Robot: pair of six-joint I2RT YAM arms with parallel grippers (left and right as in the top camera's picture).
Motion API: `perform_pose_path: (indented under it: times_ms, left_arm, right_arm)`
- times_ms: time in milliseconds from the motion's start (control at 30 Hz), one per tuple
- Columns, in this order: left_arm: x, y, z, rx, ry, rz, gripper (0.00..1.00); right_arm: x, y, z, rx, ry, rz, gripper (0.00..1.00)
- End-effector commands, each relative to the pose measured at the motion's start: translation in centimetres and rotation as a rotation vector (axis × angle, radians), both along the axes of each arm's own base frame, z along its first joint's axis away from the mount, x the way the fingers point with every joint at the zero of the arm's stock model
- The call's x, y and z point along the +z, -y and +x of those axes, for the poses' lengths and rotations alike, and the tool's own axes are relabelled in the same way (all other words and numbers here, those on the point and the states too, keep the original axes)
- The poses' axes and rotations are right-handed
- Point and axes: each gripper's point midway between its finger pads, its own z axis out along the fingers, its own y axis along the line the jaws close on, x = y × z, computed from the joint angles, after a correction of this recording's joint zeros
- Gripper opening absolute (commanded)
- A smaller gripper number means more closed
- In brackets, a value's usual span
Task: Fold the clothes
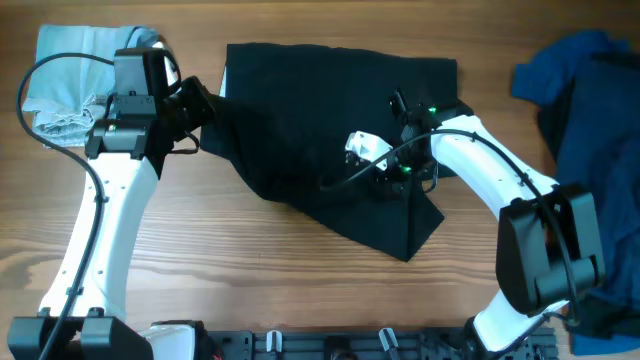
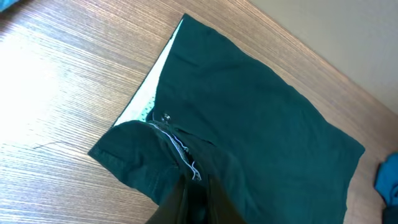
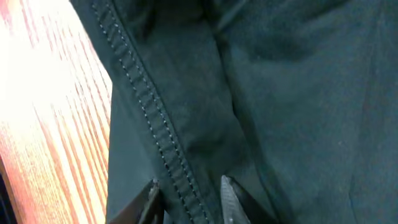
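The flap still reaches frontward. My left gripper will move the held edge outward to the black garment's far corner (image 1: 234, 52) (image 2: 188, 25), which is outward of it, and let go.
A black garment (image 1: 320, 100) lies spread across the middle of the table, with a flap reaching toward the front. My left gripper (image 1: 203, 108) is shut on its left edge. In the left wrist view the cloth (image 2: 249, 112) bunches into the closed fingers (image 2: 196, 205), with a white-stitched seam just above them. My right gripper (image 1: 385, 175) rests on the garment's right part. In the right wrist view its fingers (image 3: 189, 186) stand apart, straddling a stitched hem of the cloth (image 3: 280, 93).
A light grey-blue folded garment (image 1: 70, 60) lies at the back left, behind the left arm. A blue pile of clothes (image 1: 590, 90) lies at the right edge and shows as a corner in the left wrist view (image 2: 388, 177). Bare wood runs along the front.
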Motion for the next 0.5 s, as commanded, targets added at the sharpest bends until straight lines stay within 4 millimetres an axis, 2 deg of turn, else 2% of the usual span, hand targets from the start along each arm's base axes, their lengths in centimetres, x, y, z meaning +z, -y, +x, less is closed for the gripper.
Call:
perform_pose_path:
  times_ms: [0,33,133,200,233,300,467]
  left_arm:
    - [1.1,-0.2,0.5,0.013,0.029,0.008,0.10]
    - [1.1,-0.2,0.5,0.013,0.029,0.008,0.10]
    - [1.1,-0.2,0.5,0.013,0.029,0.008,0.09]
    - [1.1,-0.2,0.5,0.013,0.029,0.008,0.05]
    - [1.1,-0.2,0.5,0.013,0.030,0.008,0.04]
    - [1.1,-0.2,0.5,0.016,0.030,0.011,0.04]
    - [1.1,-0.2,0.5,0.016,0.030,0.011,0.04]
  right_arm:
    - [-0.5,-0.1,0.2,-0.071,-0.042,-0.014,0.12]
    - [-0.5,0.0,0.2,-0.092,-0.050,-0.021,0.04]
    - [-0.8,0.6,0.5,-0.145,-0.055,-0.066,0.04]
    - [-0.5,1.4,0.9,-0.172,-0.043,-0.119,0.04]
    - [0.1,1.4,1.2,-0.174,-0.037,-0.122,0.04]
    - [2.6,1.1,2.1,-0.169,-0.008,-0.115,0.04]
    - [8.2,1.9,5.6,-0.255,0.137,-0.161,0.04]
